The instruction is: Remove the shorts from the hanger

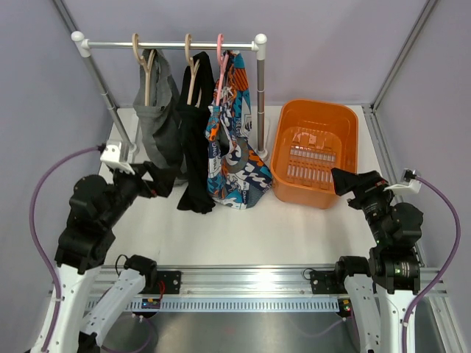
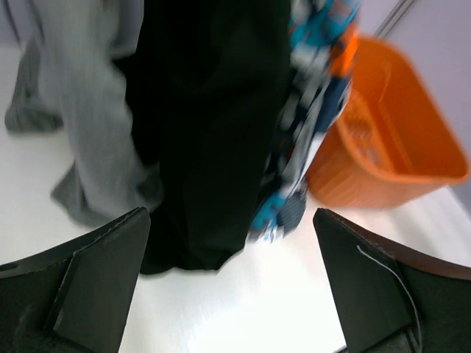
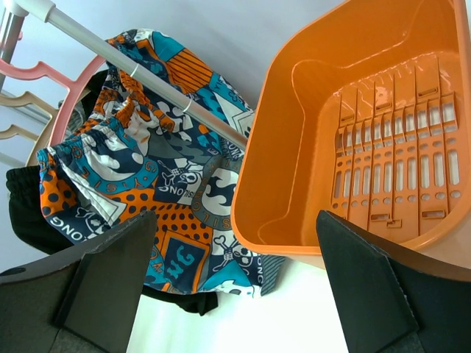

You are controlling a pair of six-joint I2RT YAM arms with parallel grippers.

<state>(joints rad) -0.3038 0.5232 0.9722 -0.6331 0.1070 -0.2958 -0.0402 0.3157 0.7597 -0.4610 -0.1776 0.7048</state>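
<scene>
The printed shorts are on the pink hanger, so I will raise my left gripper outward and to the right in the top view, onto the pink hanger's neck (image 1: 220, 60).
Three shorts hang on hangers from a white rail (image 1: 169, 45): grey shorts (image 1: 158, 121) on the left, black shorts (image 1: 197, 154) in the middle, printed blue-orange shorts (image 1: 234, 165) on a pink hanger (image 1: 219, 50) on the right. Their hems reach the table. My left gripper (image 1: 158, 180) stands open, raised in front of the grey shorts, holding nothing. The left wrist view shows the grey shorts (image 2: 88, 110), black shorts (image 2: 206, 132) and printed shorts (image 2: 309, 132) just ahead of the left gripper (image 2: 229, 217). My right gripper (image 1: 342, 180) is open and empty at the basket's near edge, facing the printed shorts (image 3: 147, 176).
An orange basket (image 1: 320, 104) sits right of the rack, nothing in it; it takes up the right part of the right wrist view, and the basket (image 2: 383, 147) shows in the left wrist view. The rack's right post (image 1: 260, 95) stands between shorts and basket. White table (image 1: 294, 228) lies in front.
</scene>
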